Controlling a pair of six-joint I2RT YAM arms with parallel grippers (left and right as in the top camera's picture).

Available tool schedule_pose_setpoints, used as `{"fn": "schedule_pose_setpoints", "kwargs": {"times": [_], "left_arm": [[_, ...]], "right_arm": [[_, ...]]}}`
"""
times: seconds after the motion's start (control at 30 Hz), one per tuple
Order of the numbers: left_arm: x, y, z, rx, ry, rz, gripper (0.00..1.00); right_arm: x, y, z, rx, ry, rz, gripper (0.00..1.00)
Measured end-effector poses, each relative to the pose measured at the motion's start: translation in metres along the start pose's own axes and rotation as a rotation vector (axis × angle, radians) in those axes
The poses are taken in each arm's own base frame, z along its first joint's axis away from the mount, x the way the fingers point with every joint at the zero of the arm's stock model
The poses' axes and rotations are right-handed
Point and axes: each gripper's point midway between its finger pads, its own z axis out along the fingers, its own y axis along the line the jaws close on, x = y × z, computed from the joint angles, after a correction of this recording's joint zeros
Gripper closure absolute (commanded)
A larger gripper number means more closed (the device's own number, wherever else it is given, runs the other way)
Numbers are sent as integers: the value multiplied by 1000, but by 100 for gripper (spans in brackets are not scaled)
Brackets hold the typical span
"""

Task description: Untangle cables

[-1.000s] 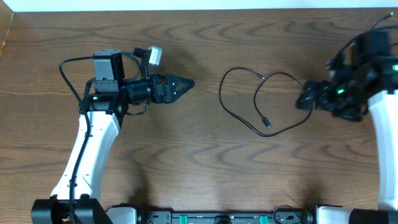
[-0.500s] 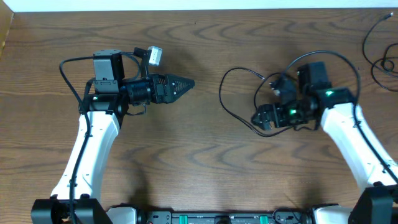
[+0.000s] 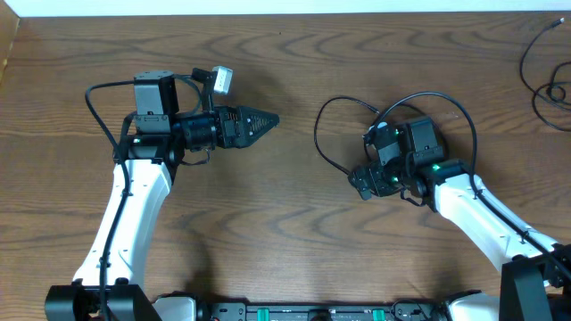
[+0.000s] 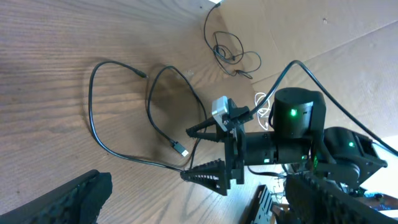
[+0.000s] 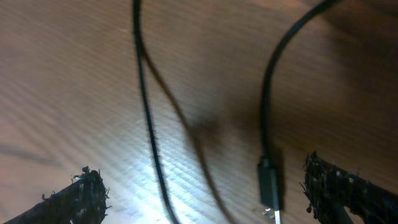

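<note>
My right gripper lowers around them next, then closes, since the piece of cable [image 5: 142,93] and the cable's plug end lie between its open fingers.
A thin black cable [image 3: 318,135] lies in loops on the wooden table right of centre. It also shows in the left wrist view [image 4: 93,118]. My right gripper [image 3: 360,182] is open and low over the cable's lower part. In the right wrist view, a cable strand [image 5: 142,93] and the plug end [image 5: 268,183] lie between its open fingers [image 5: 205,190], untouched. My left gripper [image 3: 264,119] is open and empty, well left of the cable, pointing at it [image 4: 198,199]. More thin black cables [image 3: 540,85] lie bunched at the far right edge.
The wooden table [image 3: 285,53] has a white strip along its far edge. Thicker black cords run along both arms. The bunched cables [image 4: 230,53] and a thin white loop [image 4: 261,101] show behind the right arm in the left wrist view.
My right arm has swung left from the table's right edge and come down over the black cable's plug end. The left arm has not moved.
</note>
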Motion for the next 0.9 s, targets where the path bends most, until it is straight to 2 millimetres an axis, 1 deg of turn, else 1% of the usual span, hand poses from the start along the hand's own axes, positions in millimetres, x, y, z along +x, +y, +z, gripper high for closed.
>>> {"fn": "schedule_pose_setpoints", "kwargs": {"times": [0.13, 0.3, 0.37, 0.43, 0.53, 0.8, 0.9], "left_arm": [[0, 0, 0, 0, 0, 0, 5], [0, 0, 0, 0, 0, 0, 4], [0, 0, 0, 0, 0, 0, 4], [0, 0, 0, 0, 0, 0, 4], [0, 0, 0, 0, 0, 0, 4], [0, 0, 0, 0, 0, 0, 4], [0, 0, 0, 0, 0, 0, 4]], "right_arm": [[4, -6, 4, 34, -8, -11, 1], [3, -8, 4, 40, -15, -21, 1], [3, -4, 4, 19, -14, -37, 1], [4, 7, 6, -37, -12, -76, 1], [8, 12, 11, -64, 4, -112, 1], [17, 2, 28, -39, 39, -154, 1], [23, 0, 36, -38, 63, -160, 1]]}}
